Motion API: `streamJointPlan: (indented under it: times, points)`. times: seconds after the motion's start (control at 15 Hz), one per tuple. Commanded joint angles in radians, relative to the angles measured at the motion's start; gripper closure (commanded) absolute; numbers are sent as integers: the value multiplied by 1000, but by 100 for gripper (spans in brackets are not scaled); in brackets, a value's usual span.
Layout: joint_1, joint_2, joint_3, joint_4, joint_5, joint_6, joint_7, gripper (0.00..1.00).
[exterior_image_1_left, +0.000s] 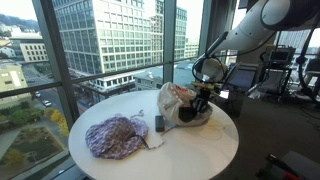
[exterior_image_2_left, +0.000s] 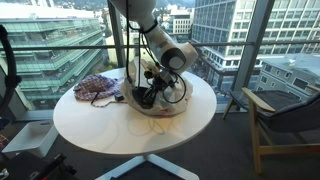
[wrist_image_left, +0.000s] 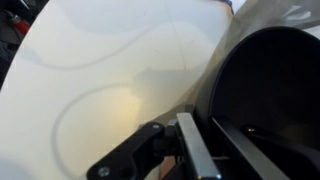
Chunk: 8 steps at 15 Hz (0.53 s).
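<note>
I should next release the black bowl (exterior_image_1_left: 192, 113) farther over the crumpled plastic bag, as empty table still shows beside it.
A black bowl (wrist_image_left: 270, 90) fills the right side of the wrist view, its curved rim against the white round table (wrist_image_left: 90, 70). My gripper (wrist_image_left: 205, 150) comes in from the bottom edge, one silver finger (wrist_image_left: 190, 145) outside the rim and the other inside. The jaws are nearly together and appear shut on the rim. In both exterior views the gripper (exterior_image_1_left: 203, 100) (exterior_image_2_left: 155, 90) is low over the table, on the bowl (exterior_image_1_left: 192, 113) (exterior_image_2_left: 148, 98). A crumpled plastic bag (exterior_image_1_left: 172, 100) wraps around the bowl.
A plaid cloth (exterior_image_1_left: 113, 137) (exterior_image_2_left: 98, 87) lies on the table (exterior_image_1_left: 200, 150) away from the gripper. Between cloth and bag stands a small dark object (exterior_image_1_left: 158, 123). Glass windows surround the table. A wooden chair (exterior_image_2_left: 285, 115) stands off to one side.
</note>
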Motion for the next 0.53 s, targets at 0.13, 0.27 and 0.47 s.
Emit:
streamJointPlan:
  times: [0.13,0.27,0.47]
  points:
    - [9,32,-1,45,2,113,47,96]
    - [17,45,-5,51,-24,151,51,91]
    - [32,36,2,40,-72,168,40,59]
